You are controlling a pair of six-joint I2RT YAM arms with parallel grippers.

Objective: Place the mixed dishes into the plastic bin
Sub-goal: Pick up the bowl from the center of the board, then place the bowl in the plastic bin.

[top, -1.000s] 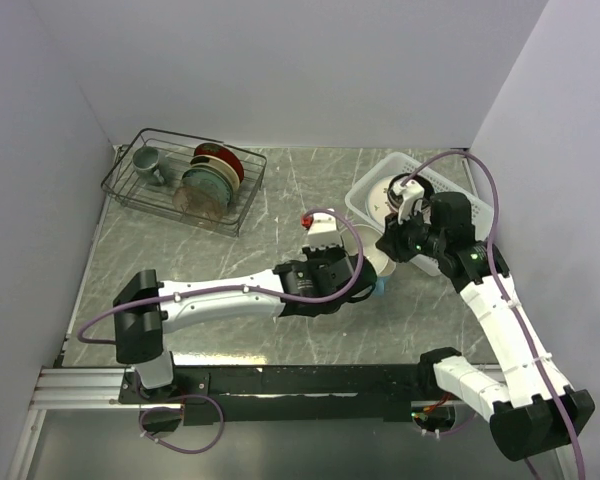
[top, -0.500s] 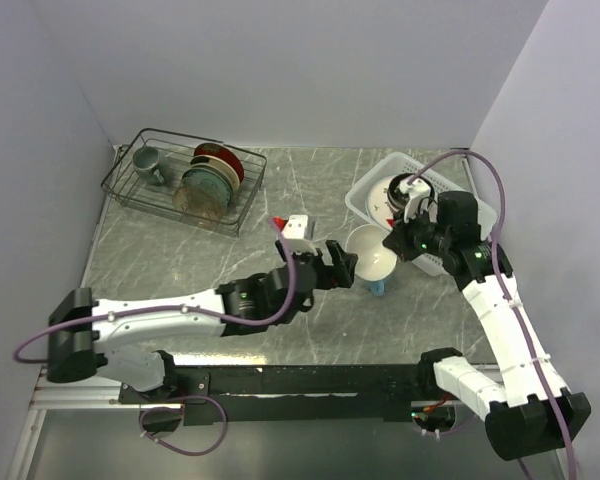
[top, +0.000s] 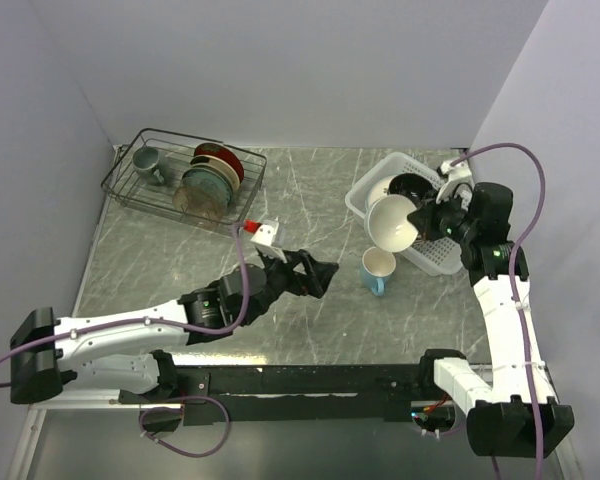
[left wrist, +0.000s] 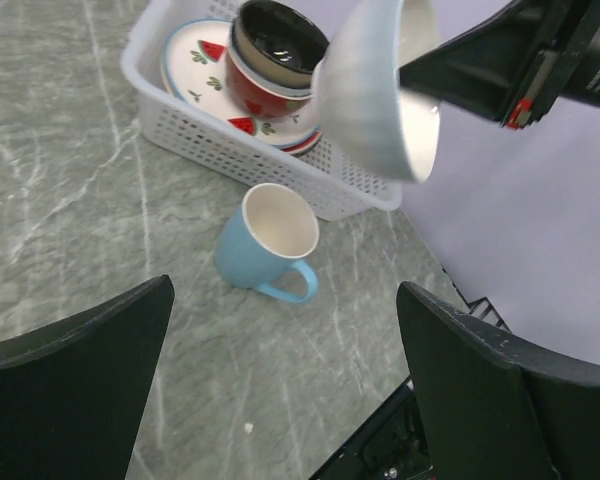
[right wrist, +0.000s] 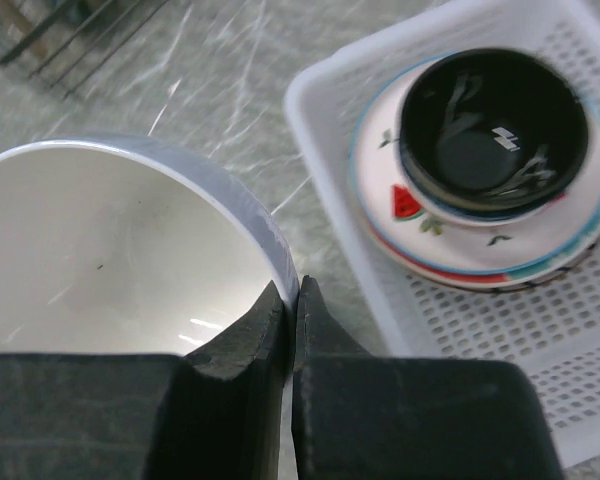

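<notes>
The white bowl goes outward and then down with my right gripper onto the dark bowl in the bin next, for release there, since that dark bowl is empty.
My right gripper (top: pixel 421 221) (right wrist: pixel 292 298) is shut on the rim of a bowl (top: pixel 392 222) (left wrist: pixel 375 95) (right wrist: pixel 110 260). The bowl is white inside and pale outside, and it hangs tilted in the air by the left edge of the white plastic bin (top: pixel 448 256) (left wrist: pixel 230 140) (right wrist: pixel 540 370). Inside the bin a dark bowl (top: pixel 412 186) (left wrist: pixel 275 45) (right wrist: pixel 492 130) rests on a stack of plates, the top one with red fruit marks (left wrist: pixel 195 65) (right wrist: pixel 405 205). A light blue mug (top: pixel 377 270) (left wrist: pixel 265 245) stands on the table in front of the bin. My left gripper (top: pixel 320 272) (left wrist: pixel 285 292) is open and empty, left of the mug.
A black wire rack (top: pixel 130 192) stands at the back left, holding a grey-green mug (top: pixel 146 160) and several upright plates (top: pixel 212 175). The right wall runs close along the right of the bin.
My left gripper let go of the bowl, opened wide and drew back to the left. My right gripper closed on the bowl's rim and lifted it toward the bin, uncovering the mug.
</notes>
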